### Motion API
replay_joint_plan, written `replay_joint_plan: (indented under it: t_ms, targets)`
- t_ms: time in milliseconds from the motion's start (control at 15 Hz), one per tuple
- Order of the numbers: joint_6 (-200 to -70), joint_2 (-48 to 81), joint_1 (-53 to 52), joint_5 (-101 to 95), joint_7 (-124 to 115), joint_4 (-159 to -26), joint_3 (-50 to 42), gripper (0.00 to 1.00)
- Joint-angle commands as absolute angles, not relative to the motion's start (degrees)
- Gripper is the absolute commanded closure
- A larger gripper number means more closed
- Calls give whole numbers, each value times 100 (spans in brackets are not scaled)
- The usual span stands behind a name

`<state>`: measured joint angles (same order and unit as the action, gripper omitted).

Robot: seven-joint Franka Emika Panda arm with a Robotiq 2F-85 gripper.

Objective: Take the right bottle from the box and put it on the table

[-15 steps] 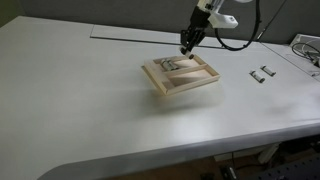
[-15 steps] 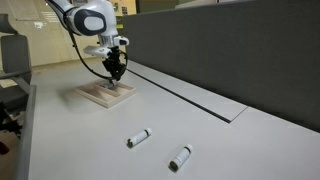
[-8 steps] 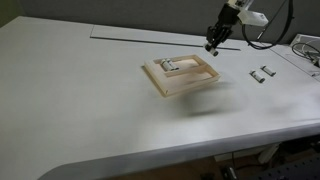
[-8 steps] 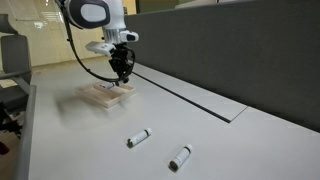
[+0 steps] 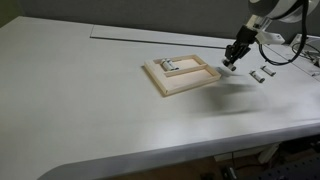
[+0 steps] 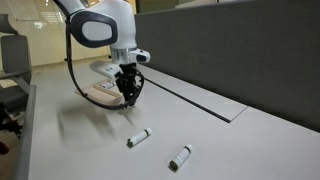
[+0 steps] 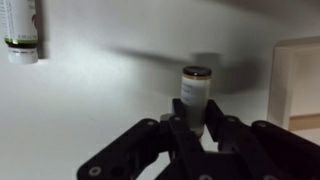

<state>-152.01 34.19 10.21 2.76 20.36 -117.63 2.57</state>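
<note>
The small pale bottle is still hanging above the table, so I should next lower it beside the box with my gripper and let it go.
My gripper (image 5: 232,62) is shut on a small pale bottle (image 7: 194,85) and holds it above the white table (image 5: 90,100), just off the near end of the beige wooden box (image 5: 181,76). In the wrist view the jaws (image 7: 195,112) clamp the bottle's lower part, and the box's rim (image 7: 296,80) shows at the right edge. Two small bottles (image 5: 168,66) still lie inside the box. In an exterior view the gripper (image 6: 129,98) hangs in front of the box (image 6: 100,92), part of which is hidden by the arm.
Two more small bottles lie on the table beyond the gripper (image 5: 262,74), also seen in an exterior view (image 6: 138,138) (image 6: 180,157). One of them shows in the wrist view (image 7: 22,30). A long thin dark slot (image 6: 190,98) runs along the table. A dark partition wall (image 6: 240,50) stands behind.
The gripper has come down a little with the bottle and moved sideways past the box's rim, toward the two bottles lying on the table.
</note>
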Motion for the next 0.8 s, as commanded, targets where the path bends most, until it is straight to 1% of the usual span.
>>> replay_joint_plan:
  t_ms: [0, 333, 400, 467, 600, 667, 733]
  targets:
    - [-15394, 3699, 1014, 71, 1930, -11729, 118, 93]
    - [-15519, 3742, 980, -30, 1865, -11745, 95, 93]
    - [-15461, 3717, 990, -21, 1863, -11745, 112, 66]
    - [-15336, 3645, 989, -6, 1851, -11751, 127, 47]
    - [-15127, 3423, 970, 43, 1771, -11796, 145, 35]
    - [-15016, 3288, 957, 54, 1749, -11823, 159, 27]
    - [-14919, 3124, 931, 56, 1729, -11860, 167, 20]
